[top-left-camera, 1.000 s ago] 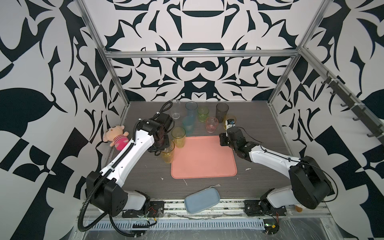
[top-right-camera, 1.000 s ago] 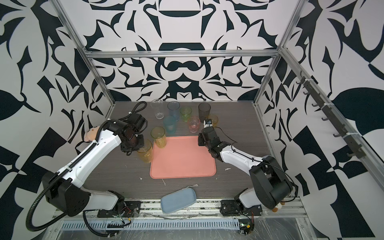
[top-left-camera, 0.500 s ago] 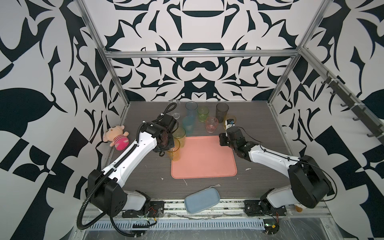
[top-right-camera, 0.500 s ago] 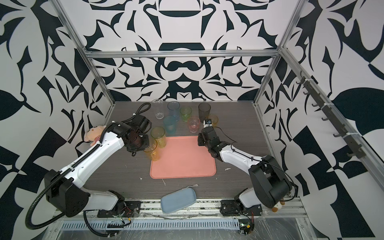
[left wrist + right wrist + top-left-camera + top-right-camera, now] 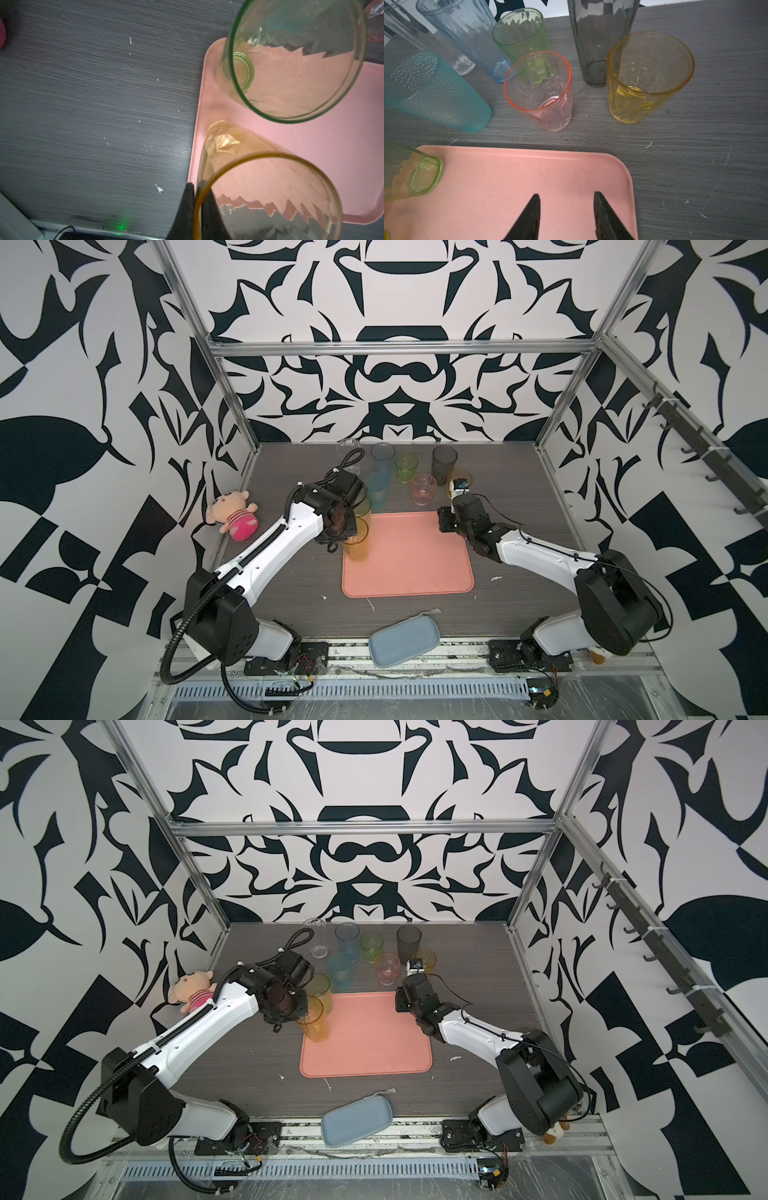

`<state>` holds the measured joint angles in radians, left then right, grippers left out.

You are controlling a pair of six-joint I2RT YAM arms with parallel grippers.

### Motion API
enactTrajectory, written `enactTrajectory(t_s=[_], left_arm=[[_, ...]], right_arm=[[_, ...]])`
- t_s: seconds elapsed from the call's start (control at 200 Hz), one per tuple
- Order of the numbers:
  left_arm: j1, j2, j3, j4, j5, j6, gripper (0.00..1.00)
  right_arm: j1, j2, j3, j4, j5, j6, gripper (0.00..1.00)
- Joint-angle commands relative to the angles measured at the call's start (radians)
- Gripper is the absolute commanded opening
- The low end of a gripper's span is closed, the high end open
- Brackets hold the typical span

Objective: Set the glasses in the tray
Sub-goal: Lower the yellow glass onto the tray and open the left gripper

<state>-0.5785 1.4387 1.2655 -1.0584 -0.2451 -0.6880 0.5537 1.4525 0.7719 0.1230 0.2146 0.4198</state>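
The tray's bottom beside the yellow-green glass lies below the left gripper, so the left gripper next needs to move toward the tray's middle, go down and let go of the amber glass's rim.
The salmon-pink tray (image 5: 415, 568) (image 5: 374, 1048) lies mid-table. My left gripper (image 5: 347, 536) (image 5: 199, 188) is shut on the rim of an amber glass (image 5: 356, 545) (image 5: 259, 187), whose base is just inside the tray's left edge. A yellow-green glass (image 5: 363, 506) (image 5: 291, 62) stands in the tray's far left corner. My right gripper (image 5: 444, 521) (image 5: 566, 197) hangs open and empty over the tray's far right corner. Behind the tray stand teal (image 5: 436, 93), blue (image 5: 467, 37), green (image 5: 521, 37), pink (image 5: 539, 91), smoke-grey (image 5: 600, 41), yellow (image 5: 648, 76) and clear (image 5: 463, 64) glasses.
A plush toy (image 5: 232, 514) lies at the table's left edge. A blue-grey oblong dish (image 5: 403, 639) sits at the front edge. Patterned walls with metal posts close the back and sides.
My left arm has carried the amber glass rightward from the table beside the tray to the tray's left edge. The right arm has not moved.
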Motion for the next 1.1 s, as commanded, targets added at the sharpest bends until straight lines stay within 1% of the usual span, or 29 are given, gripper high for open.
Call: enactTrajectory(t_s=[0.0,0.245,0.955,1.095], left_arm=[[-0.015,0.021,0.017,-0.012,-0.023,-0.018,0.00],[-0.029,0.040,0.021,-0.011,-0.043,-0.019,0.00],[-0.032,0.066,-0.006,0.041,-0.039,-0.021,0.00],[-0.032,0.078,-0.009,0.038,-0.058,-0.018,0.00]], right_arm=[[0.000,-0.002,0.043,0.009,0.000,0.011,0.45],[0.000,-0.001,0.046,0.007,-0.001,0.011,0.45],[-0.001,0.003,0.054,-0.007,-0.006,0.015,0.45],[0.000,0.006,0.058,-0.010,-0.009,0.015,0.45]])
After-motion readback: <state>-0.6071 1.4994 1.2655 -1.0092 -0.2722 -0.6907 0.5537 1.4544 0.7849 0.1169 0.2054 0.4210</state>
